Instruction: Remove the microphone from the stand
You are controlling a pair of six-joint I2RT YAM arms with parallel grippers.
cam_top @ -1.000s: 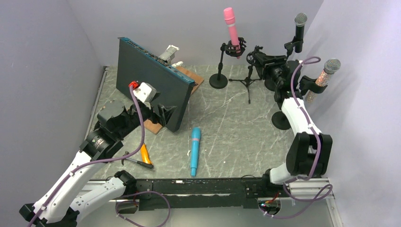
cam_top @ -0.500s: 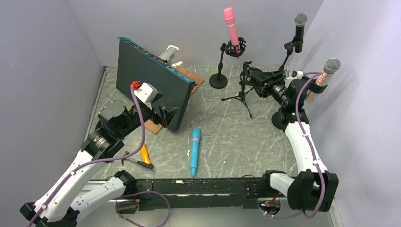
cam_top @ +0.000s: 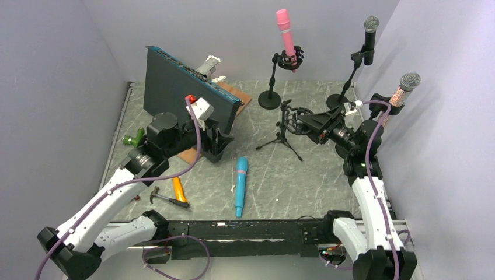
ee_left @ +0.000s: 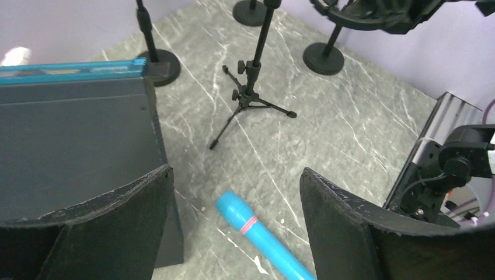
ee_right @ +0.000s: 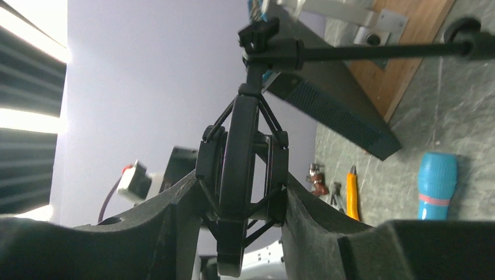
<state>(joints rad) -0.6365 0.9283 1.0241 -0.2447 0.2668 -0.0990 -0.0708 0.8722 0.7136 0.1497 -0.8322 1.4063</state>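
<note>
The blue microphone is already lying on the tabletop, off the stand, so next my right gripper will pull back the empty shock mount (cam_top: 298, 121) (ee_right: 243, 174) and let it go.
A blue microphone (cam_top: 240, 185) lies flat on the table, off any stand; in the left wrist view (ee_left: 257, 230) it lies just below my open jaws. My left gripper (cam_top: 217, 139) (ee_left: 236, 175) is open and empty beside the dark box. My right gripper (cam_top: 306, 123) (ee_right: 242, 181) is shut on the empty black shock mount (ee_right: 242, 175) of the small tripod stand (cam_top: 283, 137) (ee_left: 251, 87). A pink microphone (cam_top: 286, 35), a black one (cam_top: 370, 35) and a glittery one (cam_top: 403, 87) sit in their stands at the back and right.
A tall dark box (cam_top: 187, 93) stands on edge on a wooden board at the left. A hammer (cam_top: 166, 198), an orange-handled tool (cam_top: 178, 189) and a green object (cam_top: 134, 139) lie near the left arm. Round stand bases (cam_top: 269, 100) sit at the back.
My right gripper has drawn the tripod stand leftward and nearer by its shock mount. My left gripper has moved slightly right, still beside the box. The blue microphone has not moved.
</note>
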